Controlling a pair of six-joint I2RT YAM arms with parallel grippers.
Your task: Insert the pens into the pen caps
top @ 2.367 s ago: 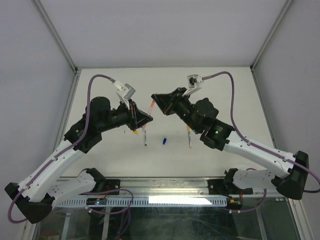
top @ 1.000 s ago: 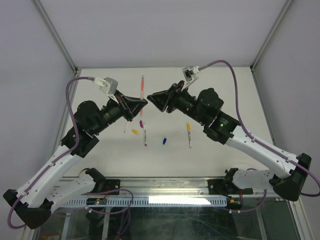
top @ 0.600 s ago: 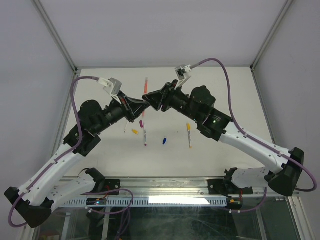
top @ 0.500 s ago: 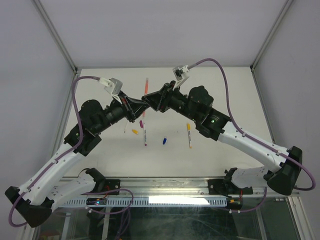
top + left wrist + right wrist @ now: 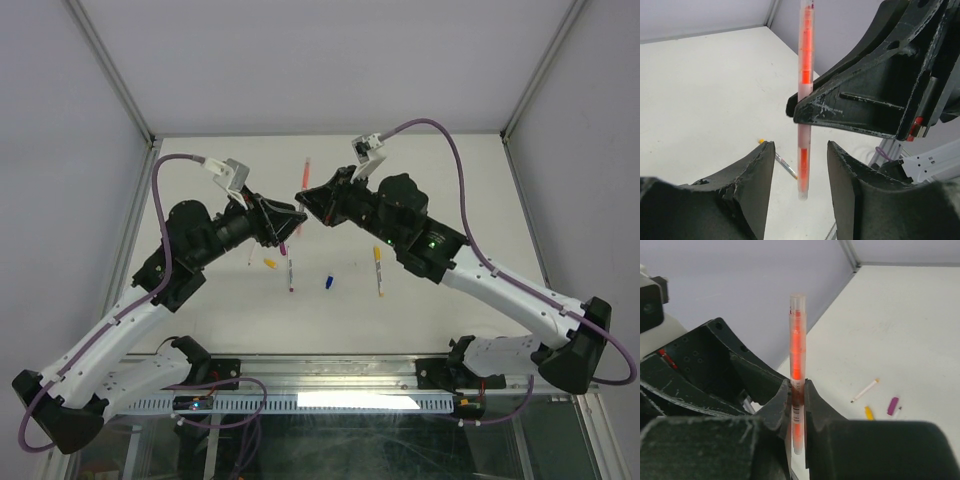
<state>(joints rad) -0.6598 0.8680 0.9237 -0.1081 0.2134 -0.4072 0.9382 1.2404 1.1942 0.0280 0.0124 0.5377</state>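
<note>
The robot should next swing its right gripper down and release its red-pink pen on the bare tabletop by the orange-ended pen (image 5: 378,269), which is below the gripper, to its right in the top view.
A red-pink pen (image 5: 303,176) stands upright in the air over the table's middle, and my right gripper (image 5: 304,198) is shut on its barrel (image 5: 796,352). My left gripper (image 5: 294,216) is open just beside it. The pen's lower end (image 5: 803,170) hangs between the left fingers (image 5: 754,185) without touching either. On the table lie a pen (image 5: 290,273), an orange-ended pen (image 5: 378,269) and a thin pen (image 5: 249,256). A yellow cap (image 5: 270,264), a purple cap (image 5: 283,243) and a blue cap (image 5: 327,283) lie among them.
Both arms meet above the white table (image 5: 450,180), which is walled by grey panels at the back and sides. Purple cables (image 5: 455,170) loop over each wrist. The right wrist view shows the yellow cap (image 5: 868,412) and purple cap (image 5: 893,405) below.
The left gripper, which held the red-pink pen, has opened and let go of it. The right gripper has moved in and shut on the pen, which has shifted slightly right.
</note>
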